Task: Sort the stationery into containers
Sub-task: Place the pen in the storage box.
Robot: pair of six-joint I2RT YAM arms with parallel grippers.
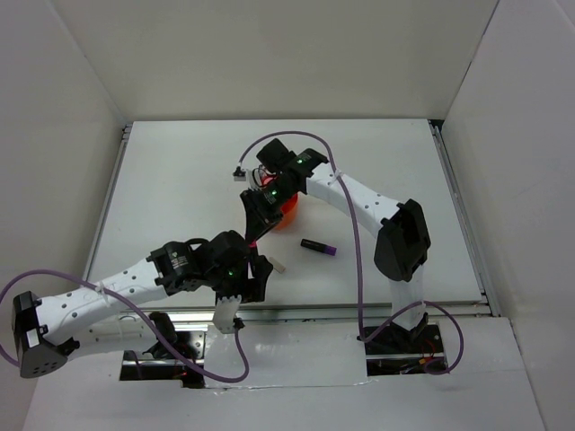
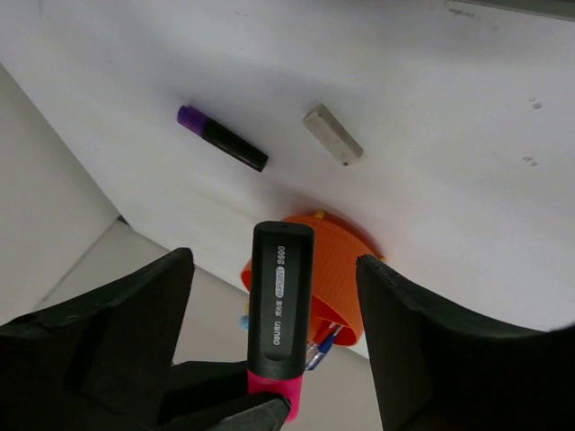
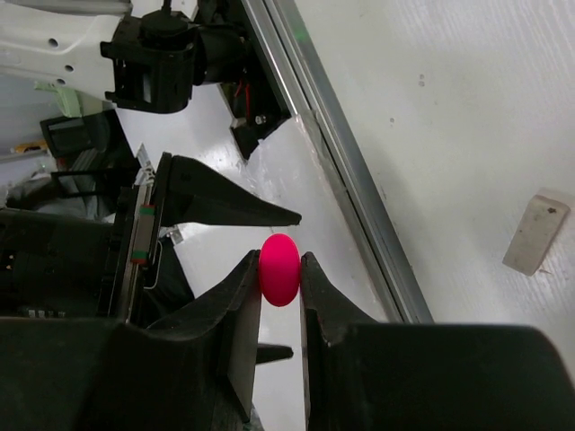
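My right gripper swings and turns the marker down into the orange organizer [image 1: 287, 215] next, up and to the right of its fingertips in the top view, since pens stand there.
My right gripper [image 3: 279, 258] is shut on the pink end of the pink-black marker [image 3: 279, 271], seen end-on. In the left wrist view the marker's black body [image 2: 280, 296] stands between my left gripper's [image 2: 274, 262] wide-open jaws, touching neither. In the top view both grippers meet just in front of the orange organizer [image 1: 287, 215], left [image 1: 255, 262] below right [image 1: 255, 221]. The organizer [image 2: 340, 266] holds blue pens [image 2: 324, 346]. The purple-black marker [image 1: 318, 247] and the grey-white eraser [image 1: 278, 267] lie on the table, also in the left wrist view: marker [image 2: 222, 138], eraser [image 2: 332, 135].
The eraser also shows in the right wrist view [image 3: 535, 233], beside the table's metal front rail [image 3: 359, 206]. White walls enclose the table on three sides. The left arm's body [image 1: 193, 260] sits near the front edge.
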